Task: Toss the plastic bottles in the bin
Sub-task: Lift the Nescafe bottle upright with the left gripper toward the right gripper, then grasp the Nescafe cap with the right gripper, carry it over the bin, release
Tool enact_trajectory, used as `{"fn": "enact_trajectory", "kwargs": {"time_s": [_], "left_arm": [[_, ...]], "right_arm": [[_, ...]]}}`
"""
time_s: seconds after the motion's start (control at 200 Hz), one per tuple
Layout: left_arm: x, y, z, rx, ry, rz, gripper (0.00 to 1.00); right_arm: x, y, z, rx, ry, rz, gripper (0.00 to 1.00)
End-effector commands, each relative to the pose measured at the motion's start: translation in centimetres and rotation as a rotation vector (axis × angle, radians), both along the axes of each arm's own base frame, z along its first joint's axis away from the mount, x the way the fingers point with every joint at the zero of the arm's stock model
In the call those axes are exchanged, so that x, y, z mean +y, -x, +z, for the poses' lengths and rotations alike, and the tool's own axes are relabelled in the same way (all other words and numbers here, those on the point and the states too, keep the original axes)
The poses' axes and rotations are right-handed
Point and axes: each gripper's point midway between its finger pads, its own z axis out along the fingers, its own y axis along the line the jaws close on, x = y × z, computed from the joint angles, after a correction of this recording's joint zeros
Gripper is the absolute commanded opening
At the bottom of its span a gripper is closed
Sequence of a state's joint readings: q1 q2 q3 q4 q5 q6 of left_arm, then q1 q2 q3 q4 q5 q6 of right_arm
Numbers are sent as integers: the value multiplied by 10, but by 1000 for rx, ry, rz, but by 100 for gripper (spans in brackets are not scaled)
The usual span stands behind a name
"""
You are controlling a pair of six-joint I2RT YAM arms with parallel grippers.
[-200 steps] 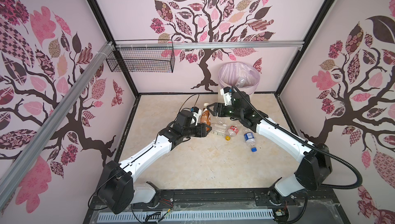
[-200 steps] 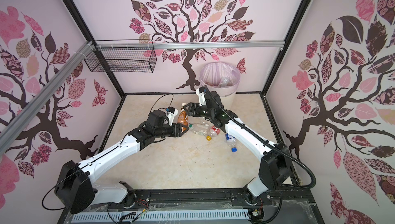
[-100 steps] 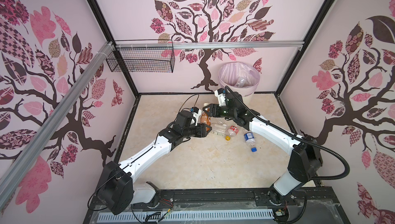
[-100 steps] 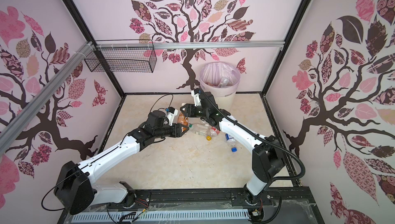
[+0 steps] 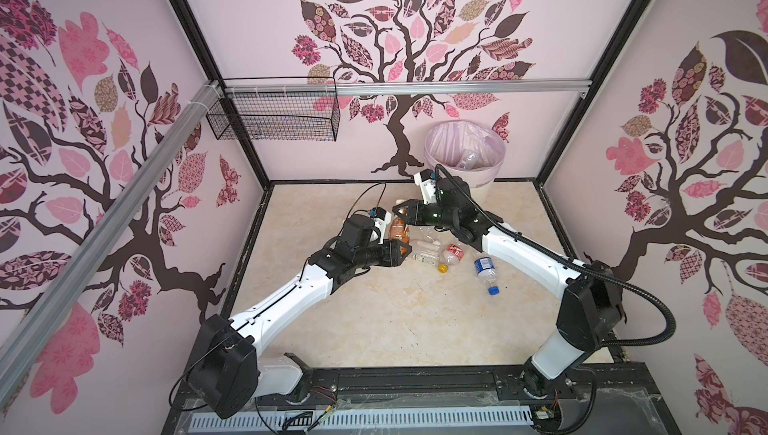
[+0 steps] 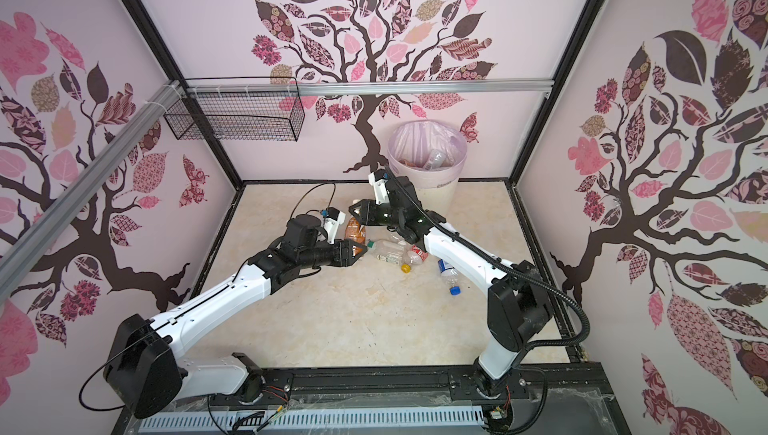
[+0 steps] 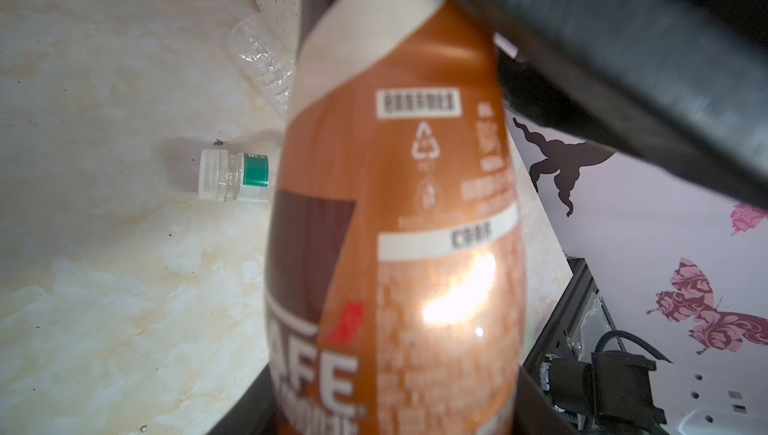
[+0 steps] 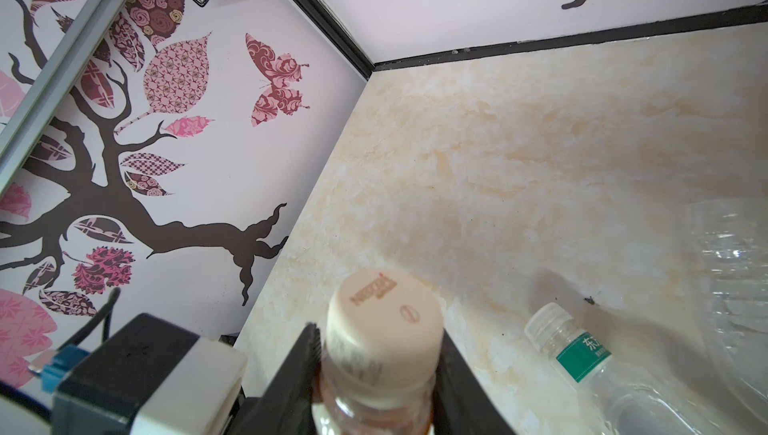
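I will next raise my right gripper outward over the bin's opening (image 5: 464,147), which lies outward of it, so the bottle's lower body clears the bin's rim, then release the bottle.
A brown-labelled plastic bottle (image 5: 399,226) (image 6: 353,227) with a cream cap (image 8: 384,312) stands tilted above the floor between both arms. My left gripper (image 5: 402,248) (image 6: 358,251) (image 7: 395,420) is shut on its lower body (image 7: 395,246). My right gripper (image 5: 402,212) (image 6: 358,208) (image 8: 378,366) is shut on its neck just under the cap, a finger on each side. The bin (image 5: 490,181) (image 6: 440,194) stands at the back wall behind the right arm, with several bottles (image 5: 467,158) inside.
On the floor right of the grippers lie a red-labelled clear bottle with a yellow cap (image 5: 428,252) and a blue-labelled bottle (image 5: 484,269). A clear green-labelled bottle (image 8: 582,354) (image 7: 232,175) lies close by. A black wire basket (image 5: 274,119) hangs on the back-left rail.
My right gripper has moved left onto the top of the brown bottle and shut on its neck. The left gripper has kept its hold in place.
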State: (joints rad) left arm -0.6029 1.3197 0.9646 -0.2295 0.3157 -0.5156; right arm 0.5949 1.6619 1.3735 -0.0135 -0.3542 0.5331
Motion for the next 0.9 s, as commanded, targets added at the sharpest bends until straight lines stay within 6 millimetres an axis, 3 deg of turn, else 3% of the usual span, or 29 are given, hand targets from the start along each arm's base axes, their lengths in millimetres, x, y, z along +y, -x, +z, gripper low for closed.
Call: {"fn": "enact_trajectory", "kwargs": {"time_s": [0.0, 0.215, 0.35, 0.555, 0.7, 0.78, 0.895], "left_arm": [[3, 4, 1, -28, 0, -4, 57], [6, 2, 0, -25, -18, 14, 63], [10, 0, 0, -30, -31, 38, 73], [15, -1, 7, -46, -49, 56, 83], [17, -3, 17, -67, -56, 64, 92], [17, -6, 31, -98, -65, 62, 98], [16, -15, 65, -179, -76, 56, 98]], "right_arm": [[4, -7, 13, -35, -16, -9, 32], [-1, -11, 20, -63, -9, -33, 29], [-6, -17, 25, -77, 0, -47, 28], [-34, -40, 42, -120, 27, -113, 28], [-58, -57, 80, -229, 104, -193, 28], [-75, -63, 115, -312, 134, -253, 28], [-105, -68, 172, -454, 193, -371, 28]]}}
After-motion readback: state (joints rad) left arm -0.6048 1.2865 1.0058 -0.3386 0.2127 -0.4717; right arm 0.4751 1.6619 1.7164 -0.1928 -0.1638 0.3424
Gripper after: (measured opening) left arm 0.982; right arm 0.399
